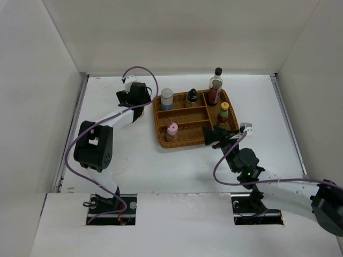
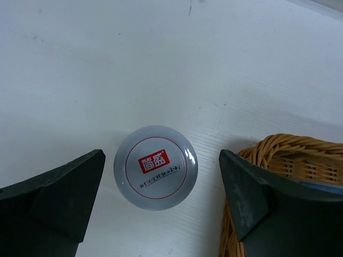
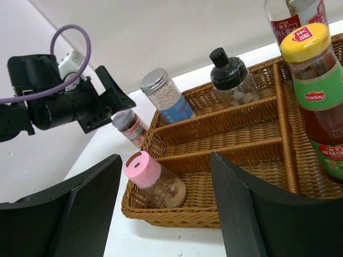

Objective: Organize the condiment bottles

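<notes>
I should move my left gripper down around the patterned gray lid (image 2: 155, 167) next and close it there, because the lid is already between its open fingers with gaps beside it.
A squat jar with a patterned gray lid (image 2: 155, 167) stands on the table just left of the wicker basket (image 2: 284, 152). My left gripper (image 2: 161, 179) hangs over it, open, with a gap on each side of the lid. Five condiment bottles are in the basket (image 1: 185, 114): a silver-lidded jar (image 1: 166, 98), a black-lidded jar (image 1: 192, 97), a tall black-capped bottle (image 1: 215, 85), a yellow-capped bottle (image 1: 223, 115) and a pink-lidded jar (image 3: 153, 179) leaning in the near-left compartment. My right gripper (image 3: 166, 214) is open at the basket's near edge and holds nothing.
White walls close in the table on the left, back and right. The left arm's base joint (image 1: 94, 145) sits left of the basket. The basket's middle compartment holds nothing.
</notes>
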### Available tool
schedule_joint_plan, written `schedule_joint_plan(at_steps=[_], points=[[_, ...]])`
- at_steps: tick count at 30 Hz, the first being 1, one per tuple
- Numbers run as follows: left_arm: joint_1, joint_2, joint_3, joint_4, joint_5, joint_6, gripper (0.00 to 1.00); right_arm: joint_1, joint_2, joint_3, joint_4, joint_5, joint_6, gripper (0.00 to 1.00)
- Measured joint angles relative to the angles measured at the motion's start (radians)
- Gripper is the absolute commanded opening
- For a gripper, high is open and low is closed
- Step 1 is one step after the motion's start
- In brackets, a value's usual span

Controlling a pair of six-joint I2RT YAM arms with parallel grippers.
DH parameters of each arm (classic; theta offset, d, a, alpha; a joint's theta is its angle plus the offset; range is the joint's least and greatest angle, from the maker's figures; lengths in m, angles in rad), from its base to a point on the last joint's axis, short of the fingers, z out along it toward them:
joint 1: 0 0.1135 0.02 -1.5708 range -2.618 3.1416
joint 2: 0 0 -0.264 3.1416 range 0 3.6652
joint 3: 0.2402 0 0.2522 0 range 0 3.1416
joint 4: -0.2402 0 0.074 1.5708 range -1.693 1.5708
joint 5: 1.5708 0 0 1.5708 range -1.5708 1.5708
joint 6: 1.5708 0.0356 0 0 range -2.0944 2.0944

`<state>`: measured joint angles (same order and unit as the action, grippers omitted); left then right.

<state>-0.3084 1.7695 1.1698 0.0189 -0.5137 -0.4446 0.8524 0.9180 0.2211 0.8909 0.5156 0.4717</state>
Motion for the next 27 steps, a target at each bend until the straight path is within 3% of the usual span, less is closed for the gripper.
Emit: schedule_joint_plan(at_steps=[7, 13, 16, 23, 27], points=[[0.007, 0.058, 0.025, -0.006, 0.019, 0.000, 0.80, 0.004, 0.014, 0.002, 0.000, -0.003, 0.000, 0.73], [0.007, 0.061, 0.016, 0.005, 0.024, -0.001, 0.49, 0.006, 0.011, 0.002, 0.000, -0.007, 0.000, 0.74], [0.007, 0.055, 0.001, 0.023, 0.025, 0.000, 0.40, 0.006, 0.011, 0.003, -0.001, -0.008, 0.000, 0.74], [-0.003, -0.082, -0.098, -0.017, 0.022, -0.004, 0.35, 0.006, 0.000, 0.003, -0.001, -0.008, -0.004, 0.74], [-0.054, -0.274, -0.133, -0.055, -0.017, 0.008, 0.35, 0.007, -0.023, 0.003, -0.001, -0.006, -0.008, 0.74]])
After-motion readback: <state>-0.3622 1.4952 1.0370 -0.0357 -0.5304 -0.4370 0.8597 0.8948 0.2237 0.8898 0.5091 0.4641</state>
